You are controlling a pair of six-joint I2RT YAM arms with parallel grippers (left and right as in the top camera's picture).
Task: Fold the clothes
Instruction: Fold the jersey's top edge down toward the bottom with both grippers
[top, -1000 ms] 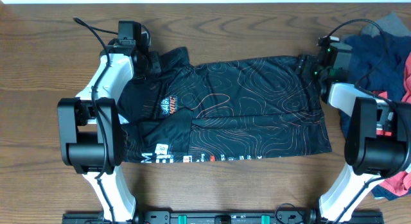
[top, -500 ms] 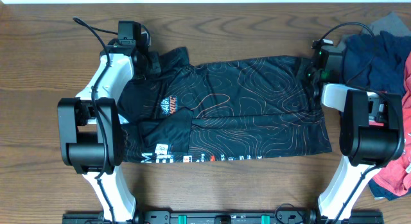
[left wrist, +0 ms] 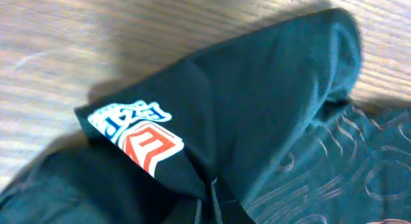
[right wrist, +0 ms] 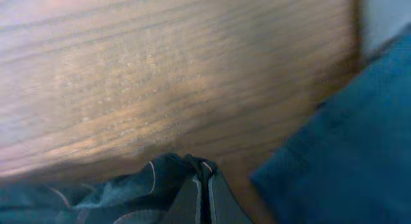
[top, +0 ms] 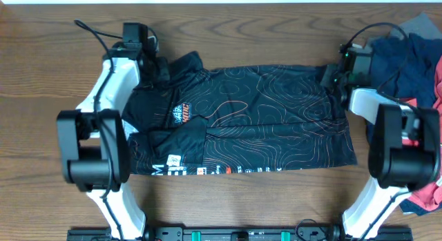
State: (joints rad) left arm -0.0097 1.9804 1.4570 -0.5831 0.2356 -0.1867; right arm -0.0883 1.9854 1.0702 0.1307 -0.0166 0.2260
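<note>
I should bring my right gripper and the jersey's pinched edge back over the near part's end by the pile and let go, as the near part lies flat.
The black jersey with thin orange contour lines lies spread across the middle of the table, with white lettering along its near left hem. My left gripper is at the jersey's far left corner. In the left wrist view its jaws are shut on a fold of black cloth beside a red and blue logo patch. My right gripper is at the far right corner. In the right wrist view it is shut on a small pinch of the jersey's edge.
A pile of other clothes sits at the right table edge: navy, grey and coral-red. The navy garment lies close beside my right gripper. Bare wood table surrounds the jersey.
My right gripper has closed on the jersey's far right corner. The left arm has shifted slightly left while still holding its corner.
</note>
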